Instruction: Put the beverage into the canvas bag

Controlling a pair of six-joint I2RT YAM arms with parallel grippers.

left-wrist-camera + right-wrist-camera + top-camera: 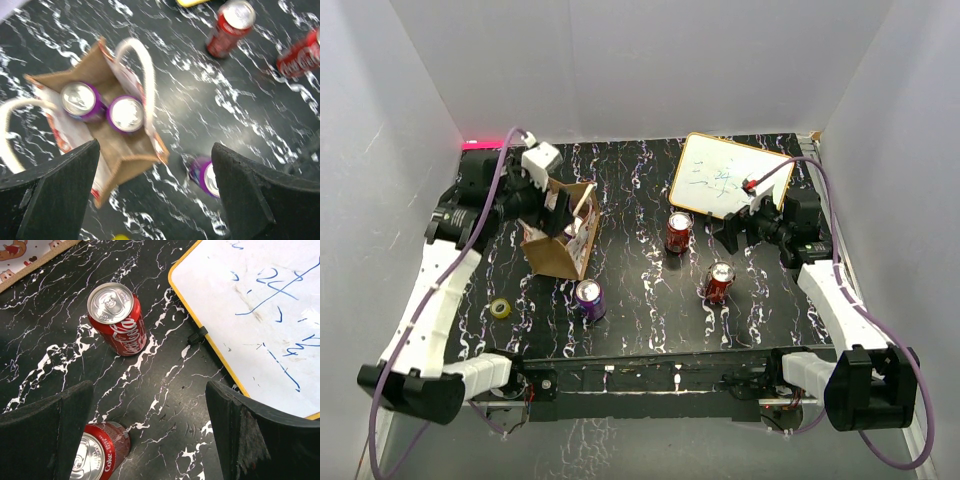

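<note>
My left gripper should next move back past the bag [560, 240] and go down around the third purple can [589, 298], because that can stands below it, nearer my base.
The tan canvas bag [560, 240] stands upright at the left of the black marble table, and its open mouth [127, 150] faces the left wrist camera. Two purple cans [79, 100] [126, 114] stand inside it. My left gripper [542, 200] hovers just above the bag, open and empty [155, 200]. A third purple can [589, 298] stands on the table in front of the bag [204, 175]. Two red cola cans [678, 232] [719, 282] stand right of centre. My right gripper [732, 230] hangs open and empty [150, 435] beside them, with one red can [117, 317] ahead and the other [97, 455] by its left finger.
A yellow-framed whiteboard [725, 175] lies at the back right, close to the right gripper [260, 315]. A small yellow roll [501, 308] sits on the table front left of the bag. White walls enclose the table on three sides.
</note>
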